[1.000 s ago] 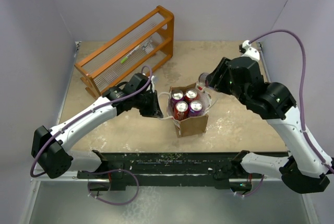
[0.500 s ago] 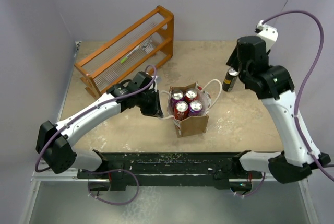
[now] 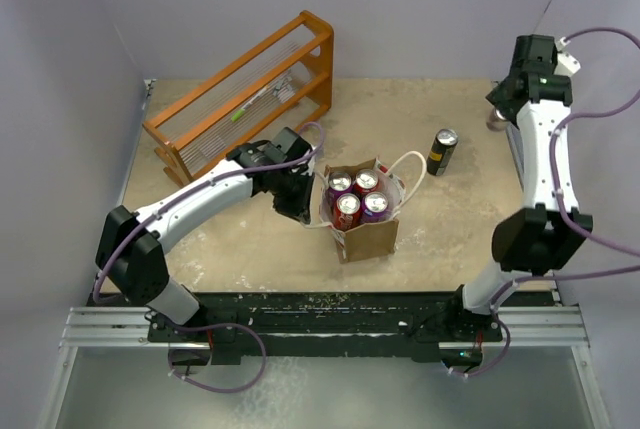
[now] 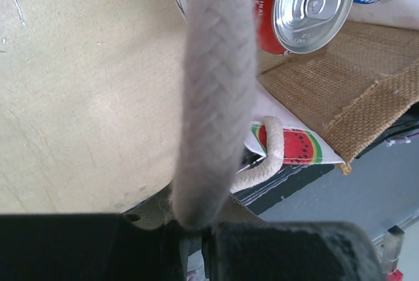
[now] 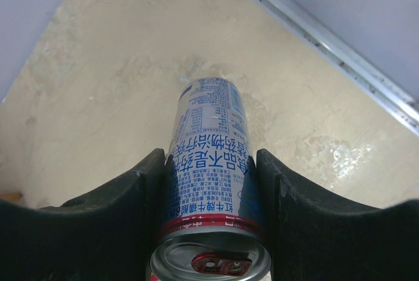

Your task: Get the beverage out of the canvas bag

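Observation:
The robot's right gripper will next lower the can it is holding toward the dark can, onto the bare table beside it.
The canvas bag (image 3: 368, 239) stands mid-table with several red and purple cans (image 3: 348, 207) upright inside. My left gripper (image 3: 300, 199) is at the bag's left side, shut on its white rope handle (image 4: 219, 84). The left wrist view shows the burlap wall (image 4: 347, 84), a red can (image 4: 308, 6) and the watermelon-print panel (image 4: 294, 147). My right gripper (image 5: 209, 163) is shut on a blue-and-white can (image 5: 209, 137). It is held above the table by the far right edge, mostly hidden under the arm in the top view (image 3: 497, 121).
A dark can (image 3: 442, 151) stands alone on the table right of the bag. The orange wooden rack (image 3: 245, 99) stands at the back left. The table's metal edge rail (image 5: 327, 38) and the wall are close behind the held can.
My right arm has swung from beside the bag out to the far right, carrying the blue-and-white can. The dark can has come into view. My left gripper keeps hold of the handle.

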